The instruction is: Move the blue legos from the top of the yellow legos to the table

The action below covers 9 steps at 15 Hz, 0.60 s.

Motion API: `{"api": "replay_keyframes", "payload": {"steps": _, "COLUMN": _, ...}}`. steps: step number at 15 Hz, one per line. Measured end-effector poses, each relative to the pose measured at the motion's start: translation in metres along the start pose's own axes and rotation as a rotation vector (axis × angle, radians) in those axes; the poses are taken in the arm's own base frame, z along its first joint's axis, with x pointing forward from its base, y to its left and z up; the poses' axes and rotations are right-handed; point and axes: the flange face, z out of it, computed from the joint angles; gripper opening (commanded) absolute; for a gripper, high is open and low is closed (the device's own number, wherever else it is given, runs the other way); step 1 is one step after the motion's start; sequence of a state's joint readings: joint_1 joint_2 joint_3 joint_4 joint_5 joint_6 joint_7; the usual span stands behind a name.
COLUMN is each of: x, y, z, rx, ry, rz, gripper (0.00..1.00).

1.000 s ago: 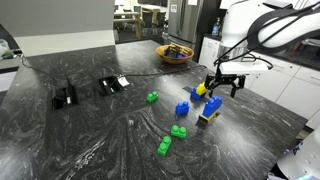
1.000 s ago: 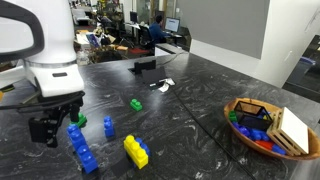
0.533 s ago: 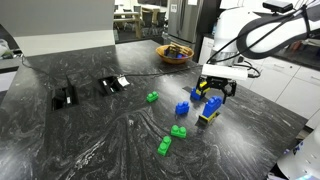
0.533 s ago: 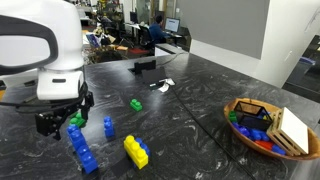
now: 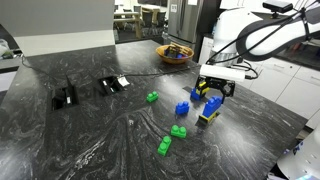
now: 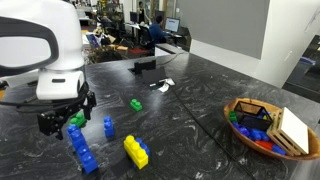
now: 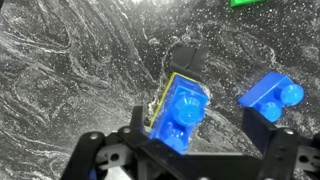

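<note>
My gripper has the blue legos lying at a slant between its open fingers in the wrist view. Next, it needs to turn slightly and go down with its fingers on both sides of the blue studs.
The blue legos [image 5: 211, 106] are an elongated blue cluster lying on the black marble table [image 5: 90, 140], with the yellow legos [image 5: 205, 119] showing at the cluster's near end. The cluster also shows in an exterior view [image 6: 81, 148]. My gripper [image 5: 213, 90] hangs open just above the cluster's far end, and shows the same way in an exterior view [image 6: 60, 122]. In the wrist view the blue studs [image 7: 182, 112], with a yellow edge [image 7: 163, 95] on their left, lie between my open fingers, nearer the left one. Nothing is held.
A small square blue brick [image 5: 182, 108] lies beside the cluster and shows in the wrist view [image 7: 270, 95]. A longer yellow brick [image 6: 131, 149] lies nearby. Green bricks [image 5: 152, 97] [image 5: 178, 131] are scattered around. A bowl of parts [image 6: 262, 124] stands near the table edge.
The gripper has moved sideways and down over the blue cluster since a second ago. It has barely moved in the last half second. The bricks have not moved.
</note>
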<state>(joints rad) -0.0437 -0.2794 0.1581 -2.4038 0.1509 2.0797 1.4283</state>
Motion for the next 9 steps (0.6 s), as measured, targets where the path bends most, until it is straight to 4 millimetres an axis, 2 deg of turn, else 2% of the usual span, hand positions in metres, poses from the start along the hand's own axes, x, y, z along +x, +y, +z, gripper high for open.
{"api": "replay_keyframes", "payload": {"steps": 9, "x": 0.013, "y": 0.005, "z": 0.012, "rx": 0.006, "ry": -0.005, "rz": 0.116, "gripper": 1.0}}
